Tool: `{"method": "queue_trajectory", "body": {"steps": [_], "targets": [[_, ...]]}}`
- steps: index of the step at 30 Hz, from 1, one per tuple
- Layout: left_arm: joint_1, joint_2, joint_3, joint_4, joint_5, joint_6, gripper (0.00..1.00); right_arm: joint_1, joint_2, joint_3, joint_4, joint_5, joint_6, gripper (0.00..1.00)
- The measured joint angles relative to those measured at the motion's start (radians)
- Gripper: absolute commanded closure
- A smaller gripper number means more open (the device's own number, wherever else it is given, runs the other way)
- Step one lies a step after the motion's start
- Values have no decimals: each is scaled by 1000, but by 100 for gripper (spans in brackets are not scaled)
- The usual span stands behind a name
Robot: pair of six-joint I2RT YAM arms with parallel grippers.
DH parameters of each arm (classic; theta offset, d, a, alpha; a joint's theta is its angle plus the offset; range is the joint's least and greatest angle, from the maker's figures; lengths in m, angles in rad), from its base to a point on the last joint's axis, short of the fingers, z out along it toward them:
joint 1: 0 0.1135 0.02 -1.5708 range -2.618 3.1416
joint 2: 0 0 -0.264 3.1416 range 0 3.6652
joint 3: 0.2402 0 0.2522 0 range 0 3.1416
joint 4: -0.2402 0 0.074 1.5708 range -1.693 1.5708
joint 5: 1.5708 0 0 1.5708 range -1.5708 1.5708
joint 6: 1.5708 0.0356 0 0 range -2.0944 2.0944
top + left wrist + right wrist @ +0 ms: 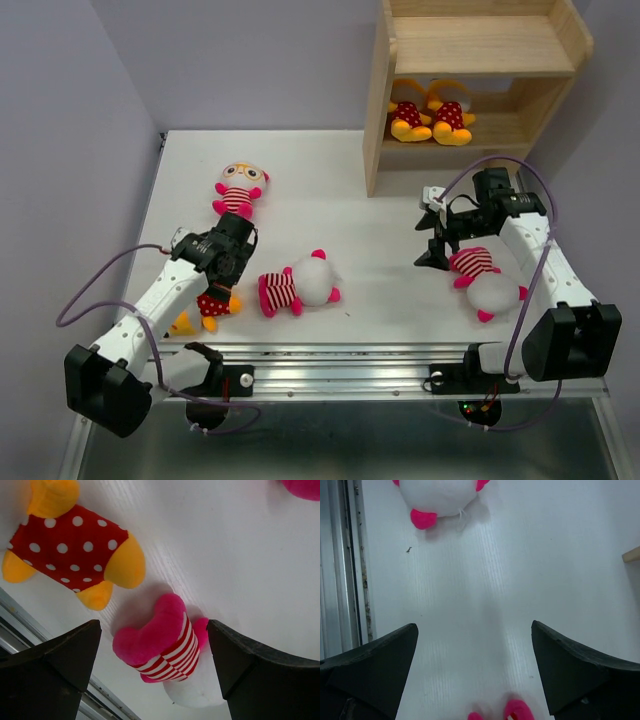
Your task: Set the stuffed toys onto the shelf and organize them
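Observation:
Next, my left gripper lowers leftward in the top view to the yellow toy's dotted body below it, since its fingers frame the striped toy.
The wooden shelf stands at the back right, with two yellow red-dotted toys on its lower tier. A third yellow toy lies under my left arm and shows in the left wrist view. One striped toy lies at the back left, one in the middle, one under my right arm. My left gripper is open above the table, and the middle striped toy shows between its jaws. My right gripper is open and empty over bare table, beside the right toy's pink feet.
A metal rail runs along the table's near edge. Purple walls close in the left and back. The shelf's foot shows at the right edge of the right wrist view. The middle toy's white head lies ahead of the right gripper.

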Motion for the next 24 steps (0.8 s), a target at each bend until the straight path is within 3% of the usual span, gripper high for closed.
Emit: {"method": "queue_trajectory", "body": {"steps": [8,12,13,15,17,24], "targets": [[198,-5,-137,46,54,-25,2,16,0,-64,45,-8,106,0],[317,37,-218,138,88,40,10,16,1,-77,65,-10,145,0],[334,55,-229,155,96,53,15,16,1,-79,70,-11,150,0],[372,94,-240,192,116,90,41,16,1,-79,76,-14,162,0],[389,121,-242,225,133,124,87,16,1,-79,77,-16,165,0],[404,116,-279,444,259,315,100,16,1,-79,71,-23,163,0]]}}
